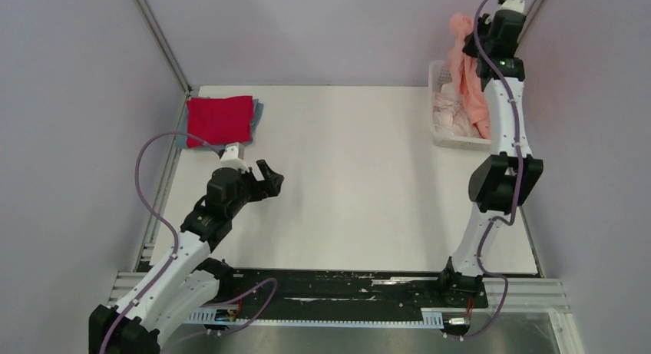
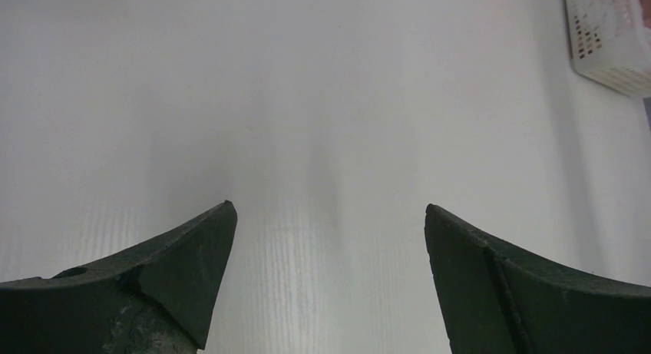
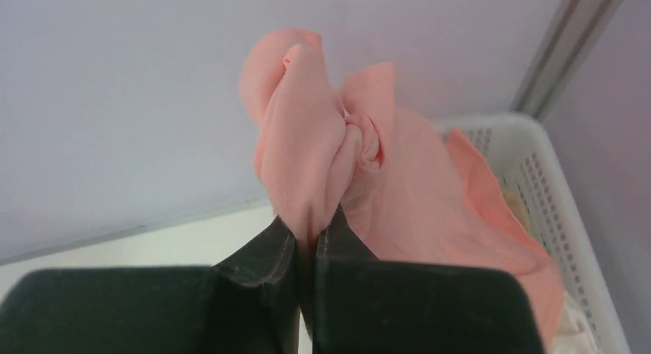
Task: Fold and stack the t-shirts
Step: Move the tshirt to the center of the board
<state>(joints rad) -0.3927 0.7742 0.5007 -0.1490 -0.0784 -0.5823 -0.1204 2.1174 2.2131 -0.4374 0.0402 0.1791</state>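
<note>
I will next lift the salmon-pink t-shirt above the white basket with my right gripper, swing it toward the table's middle, then move it back and down, because that part of the table is empty.
A folded bright red t-shirt lies at the table's far left corner on a folded grey-blue t-shirt, of which only an edge shows. My right gripper is shut on a bunched fold of the salmon-pink t-shirt and holds it high above the white basket; the cloth hangs down into the basket. In the right wrist view my gripper pinches the cloth between closed fingertips. My left gripper is open and empty over bare table, near the red shirt; it also shows in the left wrist view.
The white lattice basket stands at the far right edge and holds pale cloth under the pink shirt. Its corner shows in the left wrist view. Grey walls and a metal frame post close in the table.
</note>
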